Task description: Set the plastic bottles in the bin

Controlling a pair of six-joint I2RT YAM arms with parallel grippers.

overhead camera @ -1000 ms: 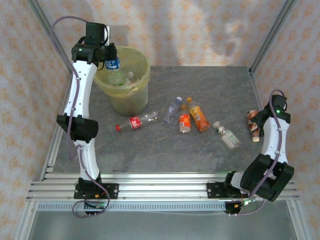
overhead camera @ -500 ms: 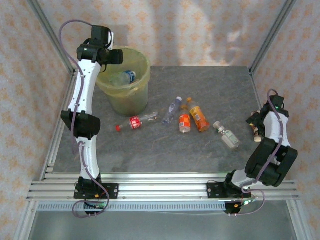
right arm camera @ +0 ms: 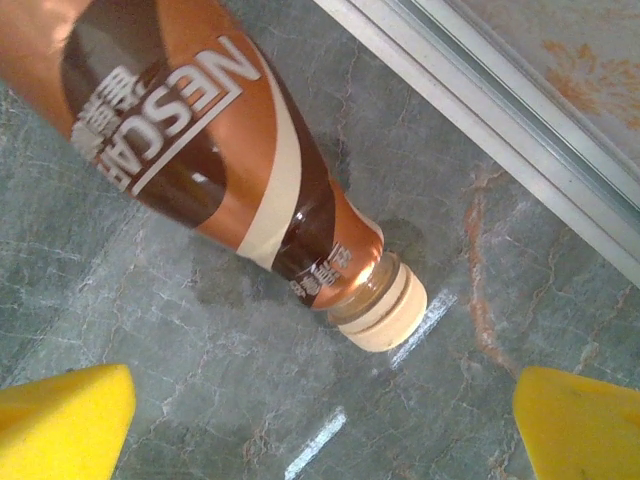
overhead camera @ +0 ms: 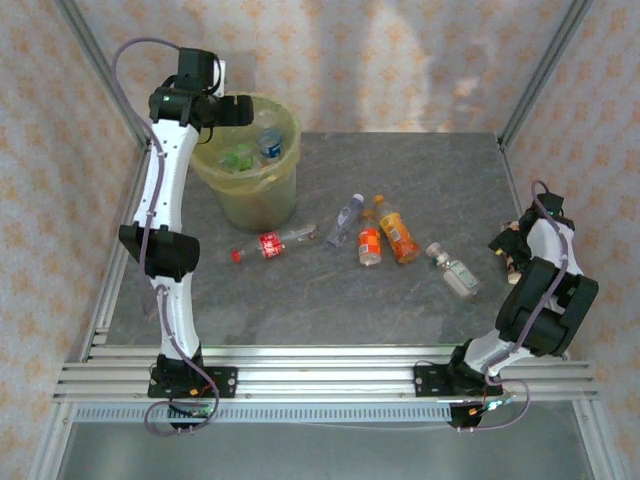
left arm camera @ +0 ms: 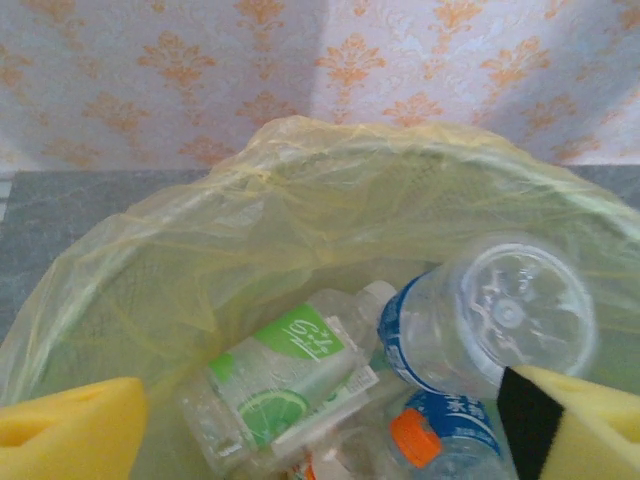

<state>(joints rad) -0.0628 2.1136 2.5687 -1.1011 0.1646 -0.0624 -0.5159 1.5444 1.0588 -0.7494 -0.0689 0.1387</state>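
Note:
My right gripper moves outward and down onto the bottle's brown body (right arm camera: 190,125) next, because my open fingers are still short of the cream cap (right arm camera: 385,310).
My left gripper (overhead camera: 236,110) hangs open over the pale yellow-green bin (overhead camera: 256,202), and nothing sits between its yellow pads (left arm camera: 70,430). A blue-labelled clear bottle (left arm camera: 490,320) lies loose inside the bag-lined bin (left arm camera: 300,190), on a green-labelled one (left arm camera: 280,375) and an orange-capped one (left arm camera: 440,440). On the table lie a red-labelled bottle (overhead camera: 268,244), a small clear one (overhead camera: 345,220), two orange ones (overhead camera: 385,238) and another clear one (overhead camera: 455,272). My right gripper (overhead camera: 512,245) is open just above a brown Nescafé bottle (right arm camera: 200,150), whose cream cap (right arm camera: 385,310) points toward my jaws.
The grey stone table (overhead camera: 400,170) ends in a metal frame rail (right arm camera: 480,110) just beyond the brown bottle. Patterned walls close in the back and sides. The bin stands at the back left corner, against my left arm.
My left gripper has opened and the blue-labelled bottle has dropped from it into the bin. The right arm has folded in and turned its gripper onto the brown bottle.

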